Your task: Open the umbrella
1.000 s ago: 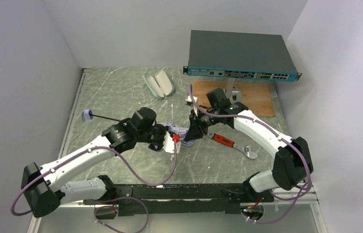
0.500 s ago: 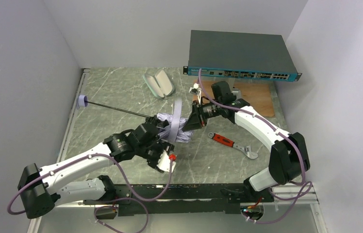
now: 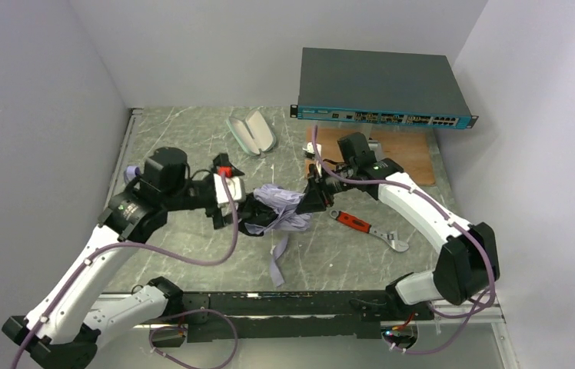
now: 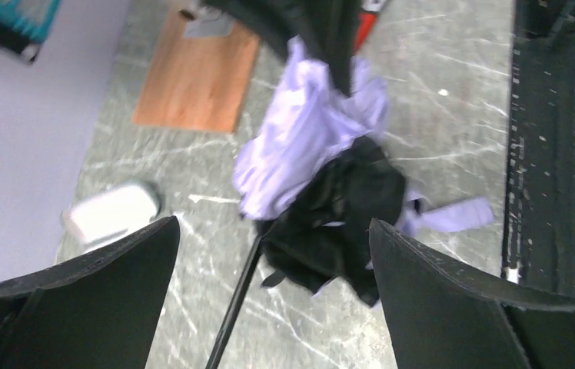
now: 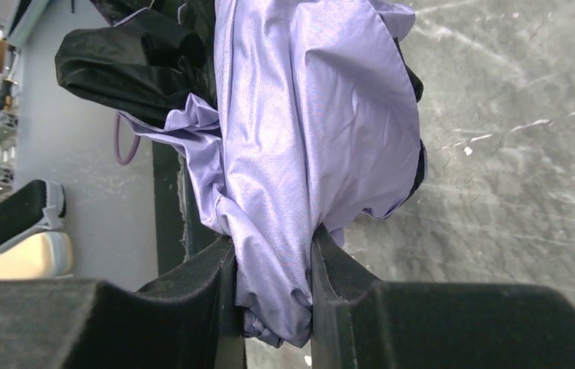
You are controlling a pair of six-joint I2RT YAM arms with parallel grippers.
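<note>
My left gripper will rise outward and to the left in the top view and close on the umbrella's thin black shaft (image 4: 234, 307), because it sticks out bare from the lining (image 4: 338, 215).
The umbrella (image 3: 278, 206) is a crumpled bundle of lavender fabric and black lining at mid-table, its strap trailing toward the near edge. Its lavender handle (image 3: 132, 171) peeks out behind my left arm. My right gripper (image 3: 311, 201) is shut on the lavender fabric (image 5: 300, 138), pinched between both fingers (image 5: 219, 284). My left gripper (image 3: 244, 209) stands wide open just left of the bundle, holding nothing. In the left wrist view the thin black shaft (image 4: 234, 307) runs between its spread fingers (image 4: 469, 300) toward the black lining (image 4: 338, 215).
A mint-green clamshell case (image 3: 252, 132) lies open at the back. A network switch (image 3: 380, 91) sits raised over a wooden board (image 3: 407, 157) at the back right. A red-handled wrench (image 3: 365, 228) lies right of the umbrella. A black rail (image 3: 307, 304) runs along the near edge.
My left gripper has opened and let go of the umbrella, and the left arm has swung back and left. The bundle has sagged with its strap hanging. The right gripper keeps its hold.
</note>
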